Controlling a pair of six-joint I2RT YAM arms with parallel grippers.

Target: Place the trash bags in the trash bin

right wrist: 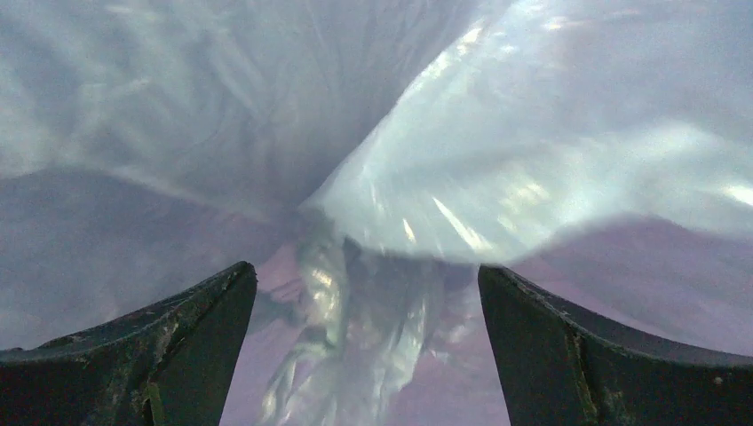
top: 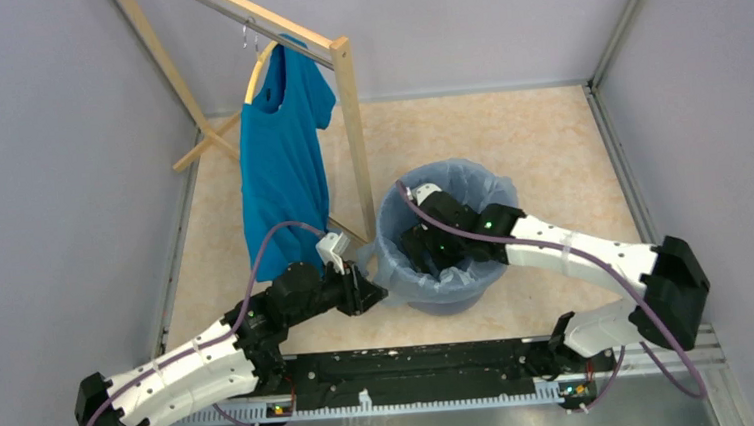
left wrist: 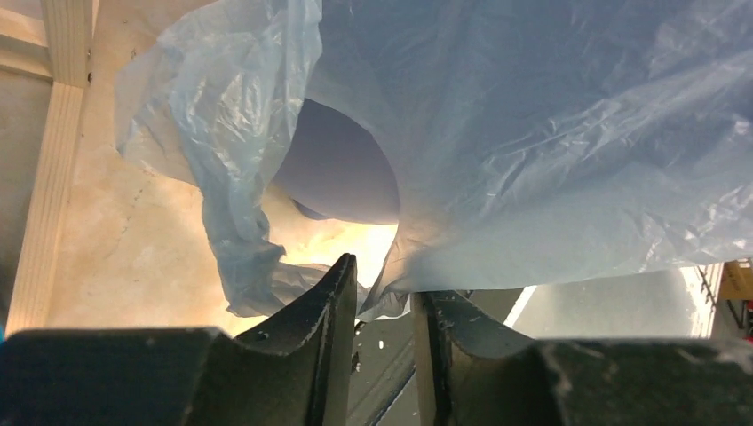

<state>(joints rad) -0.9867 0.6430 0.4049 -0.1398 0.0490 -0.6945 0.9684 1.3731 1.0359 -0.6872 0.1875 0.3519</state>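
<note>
My right gripper lifts out next and comes down astride the bin's rim (top: 512,197), to its right in the top view, since bag film drapes there.
The round blue trash bin (top: 451,303) stands on the floor in the middle of the top view. The pale-blue filmy trash bag (top: 476,181) lies inside it, its edge draped over the rim. My left gripper (top: 377,295) is at the bin's left rim; in its wrist view the jaws (left wrist: 384,284) stand a narrow gap apart, with a hanging fold of the bag (left wrist: 533,133) at their tips. My right gripper (top: 418,255) reaches down inside the bin; its jaws (right wrist: 366,275) are wide open above crumpled bag film (right wrist: 373,346), holding nothing.
A teal T-shirt (top: 285,169) hangs on a hanger from a wooden rack, whose post (top: 356,144) stands just left of the bin. The rack's wood also shows in the left wrist view (left wrist: 49,177). Grey walls close in on three sides.
</note>
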